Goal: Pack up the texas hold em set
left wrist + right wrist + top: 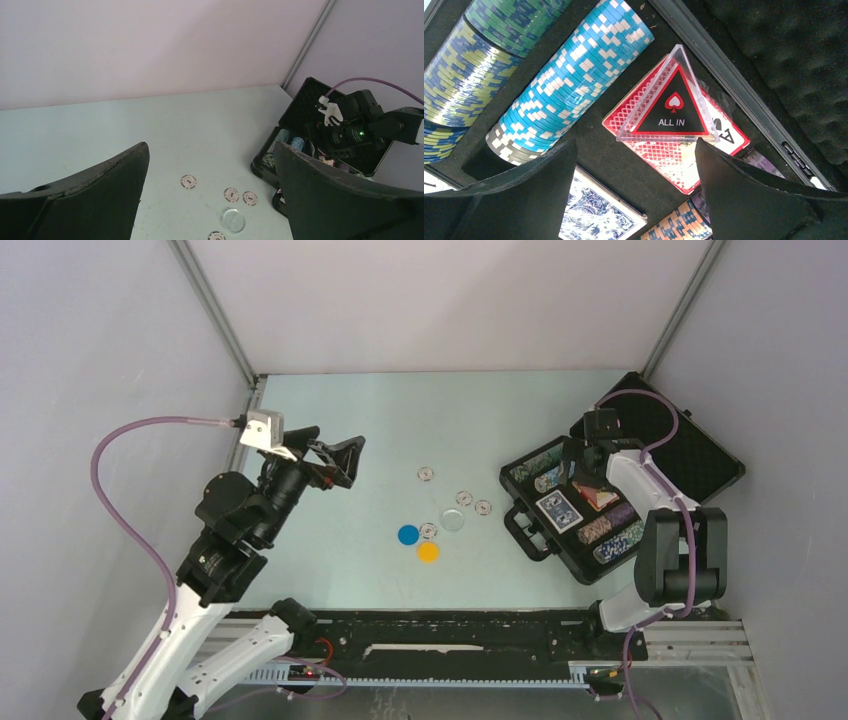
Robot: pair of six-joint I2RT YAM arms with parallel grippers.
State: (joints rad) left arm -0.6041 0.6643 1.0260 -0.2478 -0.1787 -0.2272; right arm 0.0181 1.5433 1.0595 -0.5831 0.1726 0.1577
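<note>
The clear disc [452, 520] still lies there outside the case, so my right gripper will next swing left in the top view, go down and close across its rim.
The black case [700, 455] lies open at the right, with rows of coloured chips [574, 85], a blue-backed deck [594, 215] and the red triangular "ALL IN" marker [671, 107] resting on a red-backed deck [664, 155]. My right gripper [635, 150] hangs open and empty just above these, over the case [590, 478]. On the table lie a blue disc [408, 534], a yellow disc [428, 552], a clear disc [452, 520] and several loose chips [426, 474]. My left gripper [352, 462] is open and empty, raised left of them [211, 150].
The case's foam-lined lid [784, 50] stands tilted up behind the tray, near the right wall. Its handle [525, 530] faces the discs. Walls enclose the table at the back and both sides. The left wrist view shows loose chips [231, 194] and the clear disc [233, 220].
</note>
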